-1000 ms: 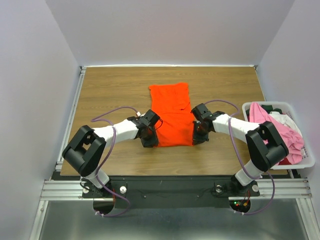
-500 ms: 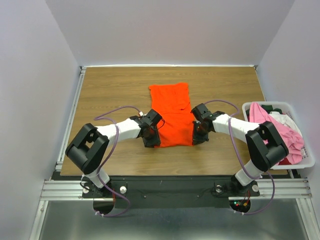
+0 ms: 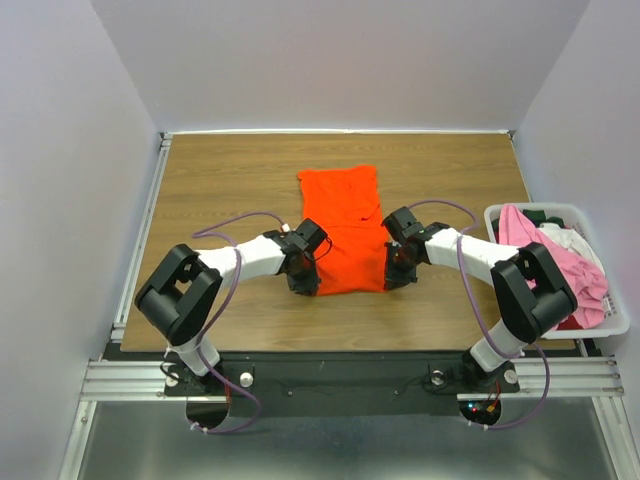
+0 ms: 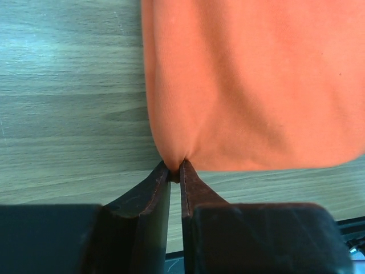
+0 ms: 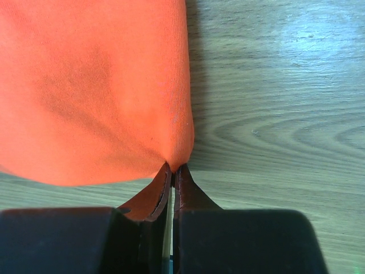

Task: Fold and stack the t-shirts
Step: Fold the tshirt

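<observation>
The t-shirt's far end [image 3: 365, 182] lies flat and uncovered, outward of the t-shirt's pinched corner. My right gripper will next lift that corner, carry it outward onto the far end and release it.
A bright orange t-shirt [image 3: 343, 225] lies folded lengthwise into a long strip in the middle of the wooden table. My left gripper [image 3: 305, 283] sits at its near left corner, jaws pinched on the cloth's edge [image 4: 171, 162]. At the near right corner my right gripper [image 3: 393, 274] is shut on the same orange t-shirt [image 5: 177, 157]. Both corners bunch slightly where the fingertips meet. More t-shirts, pink [image 3: 560, 262] and white [image 3: 572, 240], lie heaped in the bin at the right.
A white plastic bin [image 3: 622, 318] stands at the table's right edge beside the right arm. Bare wood [image 3: 220, 180] stretches to the left of the shirt and behind it. Grey walls close in the table on three sides.
My left gripper has slid right onto the shirt's near left corner and closed on it. The right gripper has kept its hold without moving.
</observation>
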Robot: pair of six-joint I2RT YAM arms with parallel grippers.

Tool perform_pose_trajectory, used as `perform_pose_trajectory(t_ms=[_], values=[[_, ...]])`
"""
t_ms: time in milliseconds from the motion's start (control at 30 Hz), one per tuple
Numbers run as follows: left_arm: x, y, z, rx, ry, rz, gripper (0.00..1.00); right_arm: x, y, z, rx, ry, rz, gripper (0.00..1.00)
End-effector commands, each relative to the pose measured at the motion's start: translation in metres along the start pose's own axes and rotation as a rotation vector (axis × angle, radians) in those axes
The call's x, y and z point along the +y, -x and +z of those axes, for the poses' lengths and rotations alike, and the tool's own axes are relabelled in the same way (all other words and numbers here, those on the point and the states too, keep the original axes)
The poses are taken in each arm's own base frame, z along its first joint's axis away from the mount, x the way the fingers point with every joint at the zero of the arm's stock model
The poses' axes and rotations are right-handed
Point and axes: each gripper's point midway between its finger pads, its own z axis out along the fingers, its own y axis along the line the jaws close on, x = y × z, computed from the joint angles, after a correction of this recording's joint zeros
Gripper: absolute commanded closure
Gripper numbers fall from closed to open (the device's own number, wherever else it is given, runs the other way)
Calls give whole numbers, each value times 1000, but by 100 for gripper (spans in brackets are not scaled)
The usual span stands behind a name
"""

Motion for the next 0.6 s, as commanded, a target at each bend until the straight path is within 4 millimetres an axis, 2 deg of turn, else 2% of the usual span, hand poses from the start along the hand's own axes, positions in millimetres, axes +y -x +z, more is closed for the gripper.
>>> perform_pose_trajectory(t_ms=[0, 67, 167, 233, 367, 400, 467, 500, 533, 567], values=[[32, -5, 8, 10, 158, 56, 92, -7, -3, 2, 1, -26, -30, 99], [31, 0, 4, -4, 165, 74, 100, -6, -2, -3, -7, -19, -44, 99], [30, 2, -6, -24, 150, 82, 100, -10, -4, -9, -15, -23, -55, 99], [32, -3, -15, -19, 133, 93, 100, -13, -9, -16, -7, -20, -67, 99], [38, -28, -27, 27, 82, 94, 100, -17, -26, -34, 13, 10, -73, 99], [36, -33, -31, 40, 60, 89, 100, -22, -33, -38, 30, 2, -71, 99], [31, -40, -42, 44, 14, 80, 100, -20, -34, -51, 11, 24, -72, 99], [30, -41, -45, 44, 1, 76, 100, -22, -37, -57, 16, 21, -73, 99], [26, -40, -52, 31, -24, 78, 100, -19, -32, -65, -10, 34, -75, 99], [19, -33, -59, 9, -42, 80, 100, -19, -30, -70, -16, 29, -79, 99]])
